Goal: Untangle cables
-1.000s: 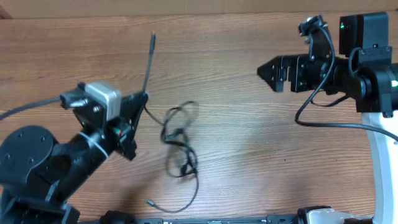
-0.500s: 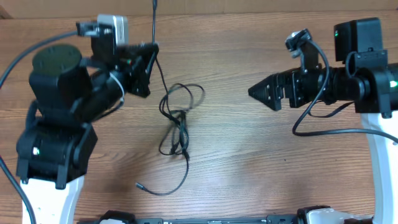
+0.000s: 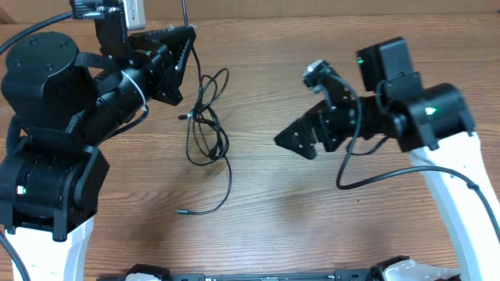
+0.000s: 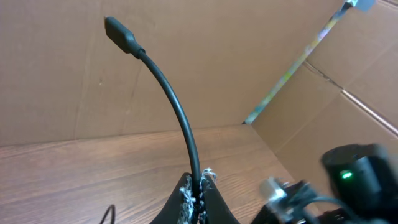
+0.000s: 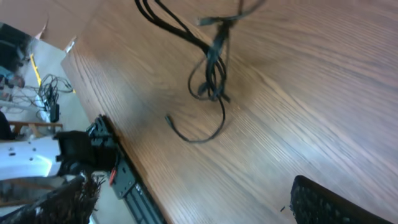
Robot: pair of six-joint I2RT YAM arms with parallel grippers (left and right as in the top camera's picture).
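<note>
My right gripper lowers across and closes on a single strand of the tangled cable next, since the cable lies below it and to its left in the overhead view.
The cables are thin black cords tangled in loops, hanging in the air above the wooden table, left of centre, with one loose plug end near the front. My left gripper is raised at the back left and shut on one cable. In the left wrist view that cable stands up from between the closed fingers, its plug at the top. My right gripper is open and empty, right of the tangle and apart from it. The right wrist view shows the tangle ahead of its wide-spread fingers.
Cardboard walls stand behind the table. The table's front edge with a black rail shows in the right wrist view. The right arm's thicker black wire hangs over the table at right.
My left arm has swung up and back with the cable, dragging the tangle left and toward the back. My right arm has moved left and forward toward the table's middle.
</note>
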